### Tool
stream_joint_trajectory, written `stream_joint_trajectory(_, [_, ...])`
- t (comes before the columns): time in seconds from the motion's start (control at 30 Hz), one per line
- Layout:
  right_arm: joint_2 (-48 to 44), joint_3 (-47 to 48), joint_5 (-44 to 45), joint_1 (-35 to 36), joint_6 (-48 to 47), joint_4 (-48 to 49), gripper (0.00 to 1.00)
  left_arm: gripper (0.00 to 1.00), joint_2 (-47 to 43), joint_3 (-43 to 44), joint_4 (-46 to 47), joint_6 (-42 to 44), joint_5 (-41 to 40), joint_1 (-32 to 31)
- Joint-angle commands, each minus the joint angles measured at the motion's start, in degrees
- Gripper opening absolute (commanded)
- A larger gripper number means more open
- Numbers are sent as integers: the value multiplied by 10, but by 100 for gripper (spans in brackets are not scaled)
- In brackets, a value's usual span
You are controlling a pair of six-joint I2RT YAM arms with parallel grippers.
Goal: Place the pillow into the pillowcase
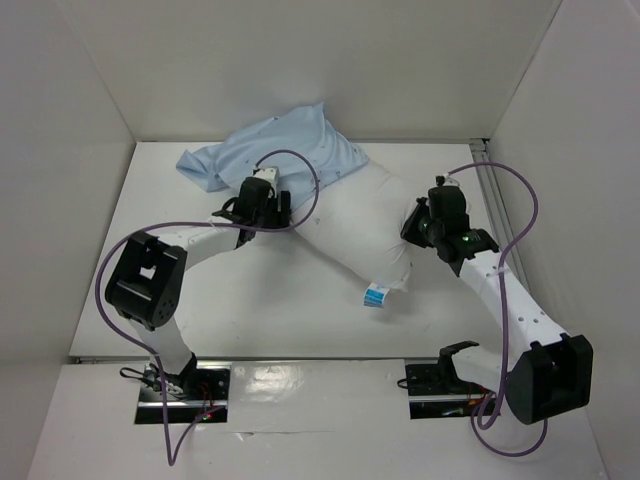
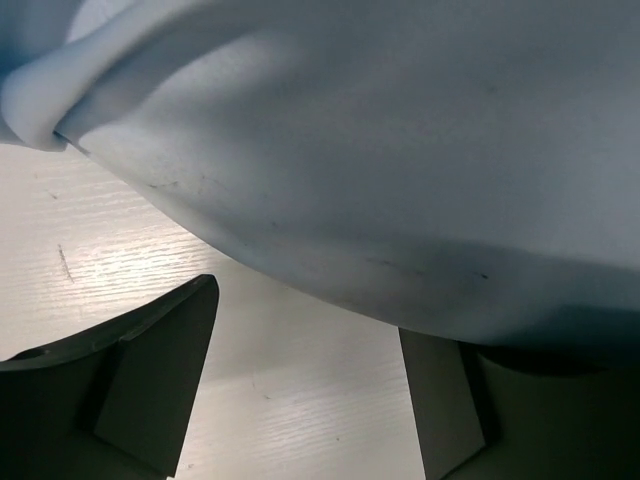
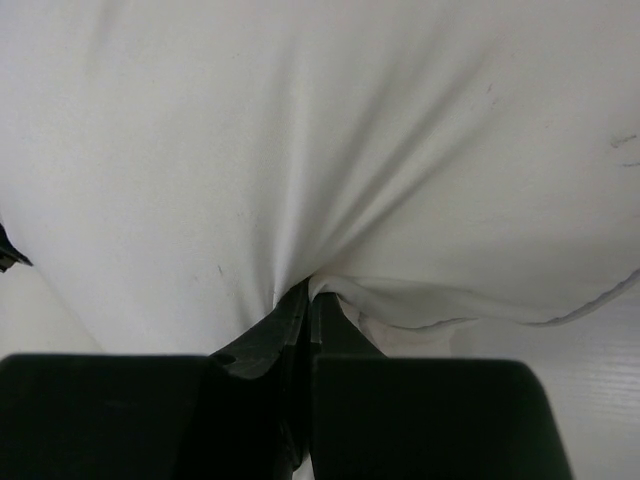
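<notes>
The pale blue pillowcase fold's lower edge (image 2: 304,280) is just beyond my left gripper's uncovered finger. My left gripper edges toward the pillow next and closes on that edge.
The white pillow (image 1: 355,235) lies slanted across the table's middle, its blue-and-white tag (image 1: 377,296) at the near corner. Its far end meets the light blue pillowcase (image 1: 285,150), bunched at the back. My right gripper (image 1: 418,222) is at the pillow's right edge. In the right wrist view it (image 3: 308,298) is shut on a pinch of the pillow's white cover (image 3: 300,150). My left gripper (image 1: 265,205) is at the pillow's left edge by the pillowcase. In the left wrist view it (image 2: 305,385) is open and empty over the table. The pale blue fabric (image 2: 400,150) bulges above it and hides the right fingertip.
White walls enclose the white table (image 1: 250,300) on the left, back and right. A metal rail (image 1: 498,215) runs along the right edge. Purple cables (image 1: 300,165) loop above both arms.
</notes>
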Motion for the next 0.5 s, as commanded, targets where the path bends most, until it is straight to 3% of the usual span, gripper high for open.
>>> stream_joint_trajectory(0.0, [-2, 37, -20, -1, -9, 27, 0, 85, -7, 14, 17, 35, 57, -2])
stream_joint_trajectory(0.07, [-2, 37, -20, -1, -9, 27, 0, 94, -1, 27, -16, 35, 57, -2])
stream_joint_trajectory(0.23, [4, 37, -25, -1, -9, 27, 0, 95, 22, 55, -48, 44, 30, -8])
stream_joint_trajectory(0.47, [4, 42, -25, -1, -14, 22, 0, 77, 39, 74, -26, 18, -69, -8])
